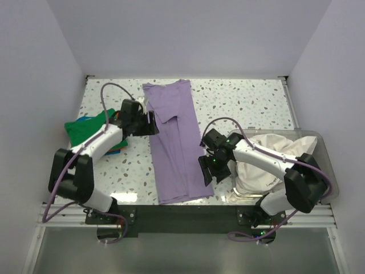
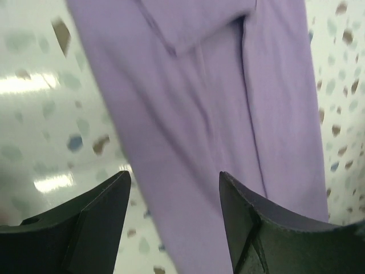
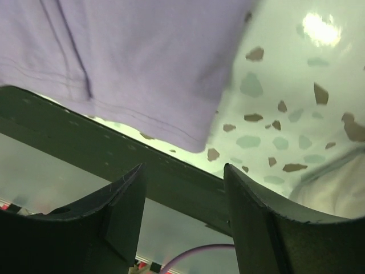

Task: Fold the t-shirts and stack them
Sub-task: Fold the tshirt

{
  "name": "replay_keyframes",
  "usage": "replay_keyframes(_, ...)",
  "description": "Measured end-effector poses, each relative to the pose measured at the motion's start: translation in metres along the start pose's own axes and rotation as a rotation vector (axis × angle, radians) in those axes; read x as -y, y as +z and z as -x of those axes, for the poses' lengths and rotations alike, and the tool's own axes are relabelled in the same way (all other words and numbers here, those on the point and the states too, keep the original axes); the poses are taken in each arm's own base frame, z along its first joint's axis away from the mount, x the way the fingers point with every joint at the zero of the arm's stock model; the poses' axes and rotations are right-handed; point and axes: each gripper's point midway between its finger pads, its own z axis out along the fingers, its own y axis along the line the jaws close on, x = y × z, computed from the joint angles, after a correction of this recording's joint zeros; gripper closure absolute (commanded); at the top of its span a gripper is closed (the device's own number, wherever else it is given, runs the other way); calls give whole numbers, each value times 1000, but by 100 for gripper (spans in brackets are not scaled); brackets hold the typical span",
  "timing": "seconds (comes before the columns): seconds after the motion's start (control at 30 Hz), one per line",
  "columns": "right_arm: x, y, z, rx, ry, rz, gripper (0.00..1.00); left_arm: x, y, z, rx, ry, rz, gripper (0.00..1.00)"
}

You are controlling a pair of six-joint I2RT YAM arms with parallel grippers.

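Observation:
I should next pull my left gripper back and lower it to close on the lavender t-shirt's near corner [image 1: 161,199]. That corner is behind and below it, still free opposite my right gripper.
A lavender t-shirt [image 1: 174,142] lies in the middle of the table, folded lengthwise into a long strip. My left gripper [image 1: 153,124] hangs open over the strip's left edge, about a third of the way down. In the left wrist view the lavender cloth [image 2: 194,114] runs below the open left gripper [image 2: 174,185], with nothing gripped. My right gripper [image 1: 204,169] stands open at the strip's right edge near its lower end. In the right wrist view the shirt's corner [image 3: 142,57] lies beyond the open right gripper [image 3: 182,174]. A green t-shirt [image 1: 82,128] sits at the left. A cream t-shirt [image 1: 274,151] lies at the right.
The cream shirt rests in a clear plastic bin [image 1: 326,142] at the right. Blue and orange edges [image 1: 117,149] show under the green shirt. The table's dark front rail [image 3: 114,154] runs just under the right gripper. White walls close in the table.

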Motion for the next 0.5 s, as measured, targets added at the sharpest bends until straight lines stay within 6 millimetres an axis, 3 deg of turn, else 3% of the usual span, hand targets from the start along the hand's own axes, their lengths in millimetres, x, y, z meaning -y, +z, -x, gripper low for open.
replay_keyframes(0.17,10,6,-21,-10,40,-6,44,15,-34,-79,-147,31,-27,32)
replay_keyframes(0.4,6,14,-13,43,110,16,50,13,-67,-158,-304,8,-87,31)
replay_keyframes(0.5,7,15,-10,53,112,10,52,14,-80,-182,-332,-21,-118,31)
